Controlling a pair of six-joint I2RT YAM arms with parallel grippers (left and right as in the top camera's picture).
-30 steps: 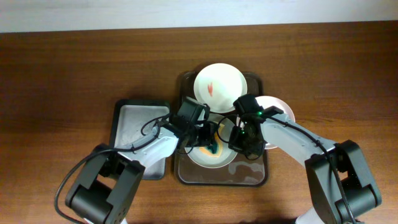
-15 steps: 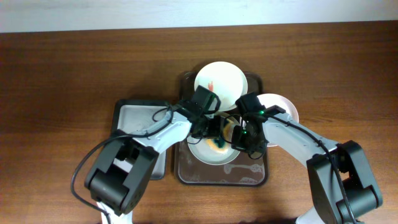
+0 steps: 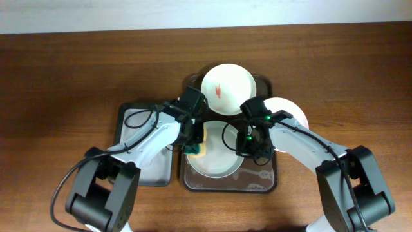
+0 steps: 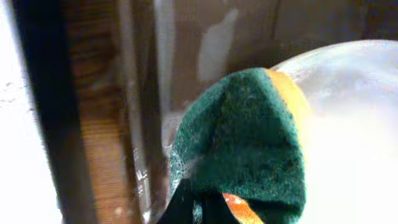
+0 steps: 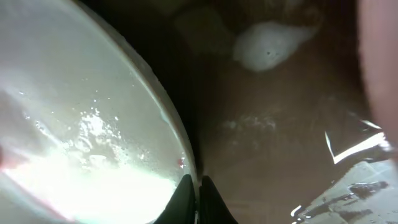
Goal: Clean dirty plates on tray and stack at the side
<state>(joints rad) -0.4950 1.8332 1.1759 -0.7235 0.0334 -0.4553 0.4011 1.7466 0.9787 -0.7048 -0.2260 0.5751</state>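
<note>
I will lift my left gripper across the dark tray's edge and release the sponge onto the smaller tray's grey inside, as the mint plate [image 3: 217, 161] shows hardly any red.
The dark tray [image 3: 226, 184] holds a white plate [image 3: 227, 89] with a red smear at the back and a pale mint plate [image 3: 217, 161] at the front. A pale pink plate [image 3: 286, 111] lies at the tray's right edge. My left gripper [image 3: 194, 145] is shut on a green and yellow sponge [image 4: 242, 143] at the mint plate's left rim [image 4: 348, 118]. My right gripper [image 3: 248, 145] is shut on the mint plate's right rim [image 5: 186, 168]. The plate's wet inside [image 5: 74, 137] has a tiny red speck near the rim.
A smaller black tray with a grey inside [image 3: 138, 125] lies left of the dark tray. The dark tray's floor [image 5: 280, 155] is wet, with a blob of foam [image 5: 267, 43]. Brown wooden table all round.
My left gripper has carried the sponge from the middle of the mint plate to its left rim. My right gripper has kept its hold on the right rim.
</note>
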